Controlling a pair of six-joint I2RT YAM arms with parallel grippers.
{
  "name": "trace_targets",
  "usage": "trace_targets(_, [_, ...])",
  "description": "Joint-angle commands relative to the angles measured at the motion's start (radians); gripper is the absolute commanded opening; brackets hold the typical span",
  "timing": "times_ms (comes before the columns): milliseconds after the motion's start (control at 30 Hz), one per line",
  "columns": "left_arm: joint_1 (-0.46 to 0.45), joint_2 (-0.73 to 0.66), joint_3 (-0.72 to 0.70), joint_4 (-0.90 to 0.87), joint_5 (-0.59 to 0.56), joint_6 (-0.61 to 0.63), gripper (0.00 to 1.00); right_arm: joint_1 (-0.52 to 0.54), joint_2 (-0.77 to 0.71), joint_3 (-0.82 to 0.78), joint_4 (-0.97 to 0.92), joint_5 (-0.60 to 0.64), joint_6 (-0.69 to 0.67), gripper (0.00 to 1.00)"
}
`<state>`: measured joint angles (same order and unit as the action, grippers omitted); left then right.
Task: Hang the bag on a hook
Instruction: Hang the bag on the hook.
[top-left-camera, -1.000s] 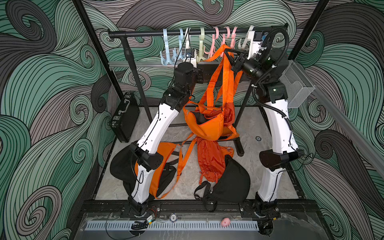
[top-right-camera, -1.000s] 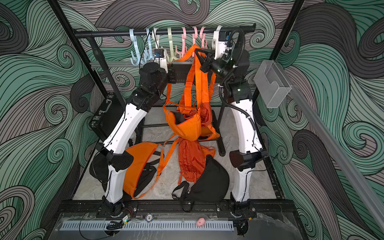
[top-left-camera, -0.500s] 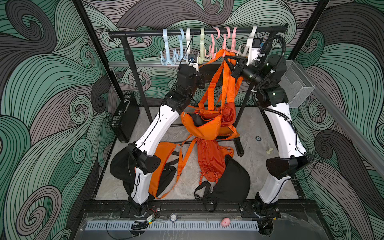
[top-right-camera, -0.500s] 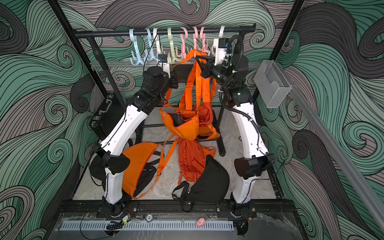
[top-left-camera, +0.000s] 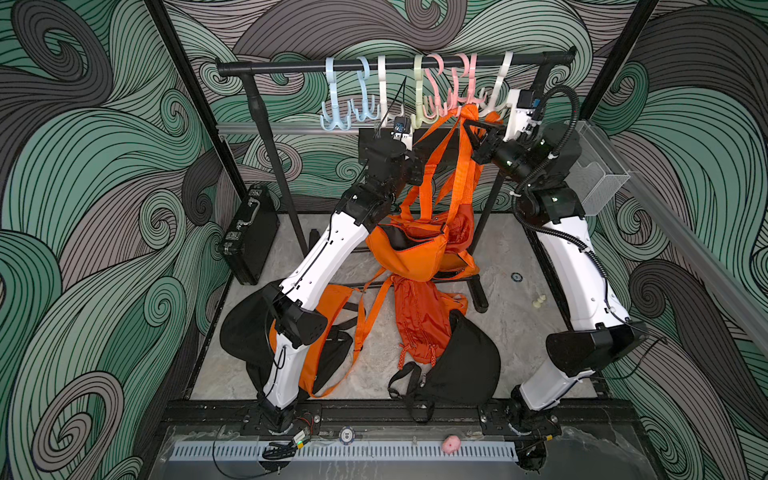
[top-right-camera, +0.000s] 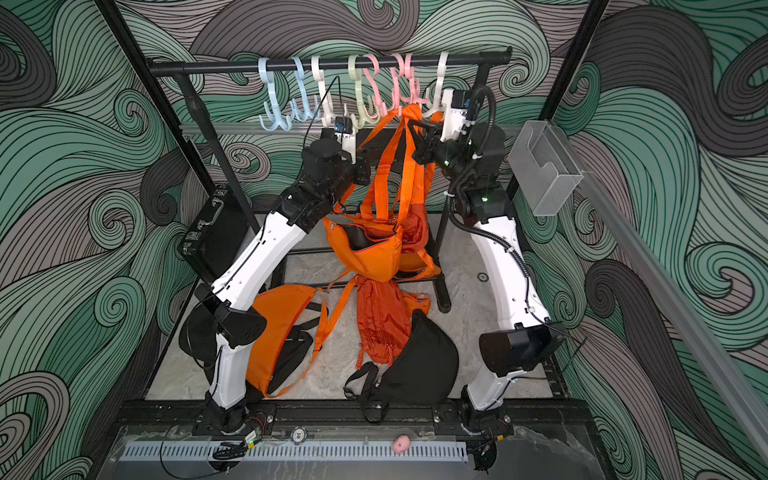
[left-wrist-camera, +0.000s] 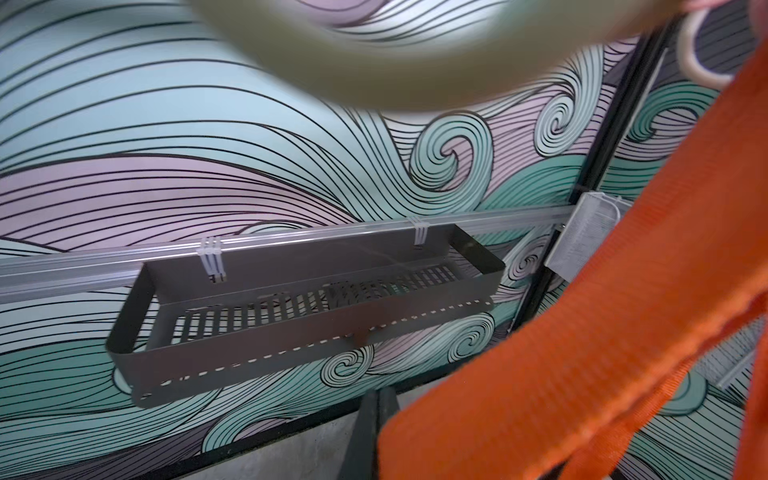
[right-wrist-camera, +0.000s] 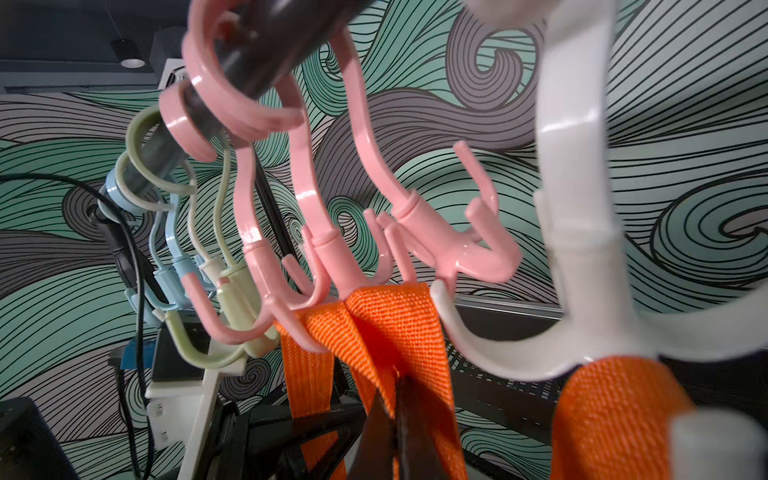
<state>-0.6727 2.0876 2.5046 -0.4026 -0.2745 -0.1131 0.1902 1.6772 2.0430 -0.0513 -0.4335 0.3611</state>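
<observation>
The pink hook's pegs are just above the strap's fold, so the robot's right gripper should next ease sideways along the bar toward the clear bin and let go of the fold at those pegs.
The orange bag (top-left-camera: 411, 257) (top-right-camera: 365, 257) hangs in the air above the table by its long orange straps (top-left-camera: 459, 174). My right gripper (top-left-camera: 467, 124) (top-right-camera: 411, 124) (right-wrist-camera: 395, 386) is shut on the strap's top fold. It holds the fold (right-wrist-camera: 386, 307) right under the prongs of a pink hook (right-wrist-camera: 345, 274) (top-left-camera: 457, 104); I cannot tell if the strap rests on a prong. My left gripper (top-left-camera: 417, 172) (top-right-camera: 361, 172) (left-wrist-camera: 370, 436) is shut lower down, and the strap (left-wrist-camera: 582, 332) runs up from its fingers. A second orange strap (right-wrist-camera: 615, 407) hangs from the white hook (right-wrist-camera: 582, 291).
Blue, white, green and pink hooks hang along the black rail (top-left-camera: 291, 66). On the table lie another orange bag (top-left-camera: 332, 332), an orange-red backpack (top-left-camera: 419, 324) and a black bag (top-left-camera: 469, 370). A black case (top-left-camera: 249, 237) leans at left; a clear bin (top-left-camera: 598, 174) and a dark wall basket (left-wrist-camera: 307, 307) are mounted.
Both arms still hold the strap up near the hooks. The right gripper came down a little under the pink hook, and the bag hangs at about the same height.
</observation>
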Motion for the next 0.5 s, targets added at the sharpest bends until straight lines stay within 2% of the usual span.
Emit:
trace_targets(0, [-0.011,0.019,0.034,-0.011,0.024,-0.010,0.04,-0.027,-0.029,-0.018,0.035,0.050,0.025,0.00])
trace_targets(100, [-0.010,0.023,0.034,-0.014,0.037,-0.014,0.12,-0.039,-0.042,-0.034,0.039,0.058,0.031,0.00])
trace_targets(233, [-0.012,0.025,0.035,-0.013,0.052,-0.022,0.17,-0.052,-0.054,-0.040,0.019,0.088,0.021,0.00])
trace_targets(467, [-0.013,0.004,0.039,-0.029,0.052,-0.013,0.52,-0.100,-0.084,-0.073,-0.037,0.189,0.036,0.00])
